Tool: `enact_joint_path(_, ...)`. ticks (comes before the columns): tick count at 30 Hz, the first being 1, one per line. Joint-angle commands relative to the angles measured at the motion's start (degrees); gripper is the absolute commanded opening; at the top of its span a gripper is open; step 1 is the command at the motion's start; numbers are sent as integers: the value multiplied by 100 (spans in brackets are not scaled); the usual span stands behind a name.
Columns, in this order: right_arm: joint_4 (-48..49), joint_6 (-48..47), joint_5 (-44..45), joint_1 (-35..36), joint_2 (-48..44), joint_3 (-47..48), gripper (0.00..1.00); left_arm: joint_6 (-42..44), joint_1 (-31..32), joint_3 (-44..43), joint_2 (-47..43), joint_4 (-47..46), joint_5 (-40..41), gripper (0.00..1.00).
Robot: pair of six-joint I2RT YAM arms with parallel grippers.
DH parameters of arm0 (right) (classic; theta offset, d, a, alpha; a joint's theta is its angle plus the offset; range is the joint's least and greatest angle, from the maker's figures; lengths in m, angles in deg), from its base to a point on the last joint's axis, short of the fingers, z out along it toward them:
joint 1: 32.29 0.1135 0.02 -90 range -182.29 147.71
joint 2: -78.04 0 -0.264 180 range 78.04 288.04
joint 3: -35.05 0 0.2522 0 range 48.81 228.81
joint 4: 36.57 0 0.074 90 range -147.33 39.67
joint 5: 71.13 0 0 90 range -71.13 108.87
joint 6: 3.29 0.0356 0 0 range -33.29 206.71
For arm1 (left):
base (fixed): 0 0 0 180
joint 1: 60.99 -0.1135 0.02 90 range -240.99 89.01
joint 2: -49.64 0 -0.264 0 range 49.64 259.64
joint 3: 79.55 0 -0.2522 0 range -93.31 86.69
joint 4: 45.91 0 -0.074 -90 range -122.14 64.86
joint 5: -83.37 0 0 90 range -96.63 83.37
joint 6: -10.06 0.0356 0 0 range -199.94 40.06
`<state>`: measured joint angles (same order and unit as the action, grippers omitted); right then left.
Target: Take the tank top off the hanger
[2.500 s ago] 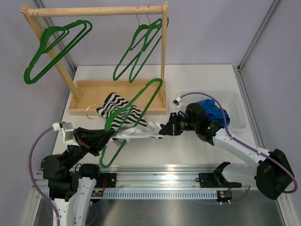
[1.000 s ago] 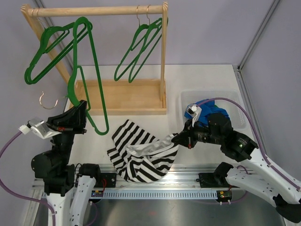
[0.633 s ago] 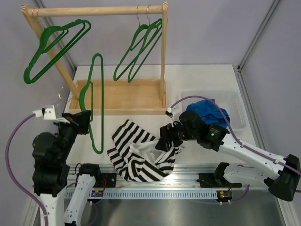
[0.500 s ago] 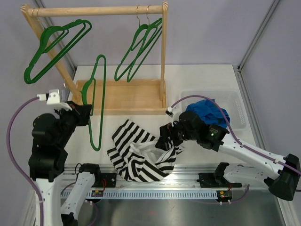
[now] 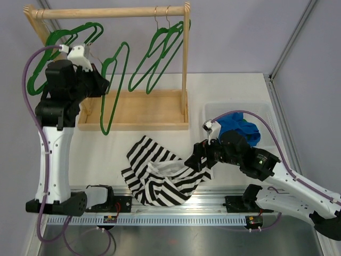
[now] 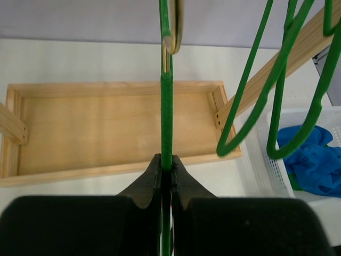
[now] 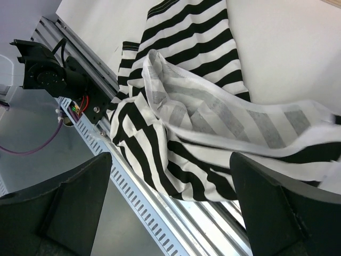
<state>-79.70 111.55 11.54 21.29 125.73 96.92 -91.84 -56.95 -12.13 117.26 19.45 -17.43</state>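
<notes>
The left gripper moves outward to the rack's top rod next, hooks the green hanger over it and releases, since the tank top already lies off it.
The black-and-white striped tank top (image 5: pixel 160 178) lies crumpled on the table, off the hanger, its lower part draped over the front rail. My right gripper (image 5: pixel 198 160) hovers open just above its right edge; in the right wrist view the striped cloth (image 7: pixel 202 106) fills the space below the right gripper (image 7: pixel 170 157), and nothing is between the fingers. My left gripper (image 5: pixel 101 85) is raised high beside the rack and shut on the bare green hanger (image 5: pixel 114 88). The left wrist view shows the left gripper (image 6: pixel 166 160) pinching the hanger's green bar (image 6: pixel 166 106).
A wooden rack with top rod (image 5: pixel 106 12) and tray base (image 5: pixel 133 109) stands at the back, with other green hangers at left (image 5: pixel 58 53) and right (image 5: pixel 160 53). A white basket (image 5: pixel 269 125) with blue cloth (image 5: pixel 240 128) sits at right. A metal rail (image 5: pixel 186 205) runs along the near edge.
My right gripper has opened and let go of the tank top, which now rests on the table. My left arm has lifted the bare hanger up toward the rod.
</notes>
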Motion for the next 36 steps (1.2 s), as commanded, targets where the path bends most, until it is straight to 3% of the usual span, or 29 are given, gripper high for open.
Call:
enact_joint_path(1,-43,-49,145,38,-110,-83,99,284,1,-961,671,-334,-202,0)
enact_joint_path(13,212,-128,-5,38,-92,-338,100,760,98,-2702,2123,-1054,-176,0)
enact_joint_path(23,335,-287,-66,38,-13,-400,99,830,212,-4214,3354,-958,105,0)
enact_joint_path(36,695,-208,-260,47,110,-672,99,1041,643,-4364,3794,-405,808,0)
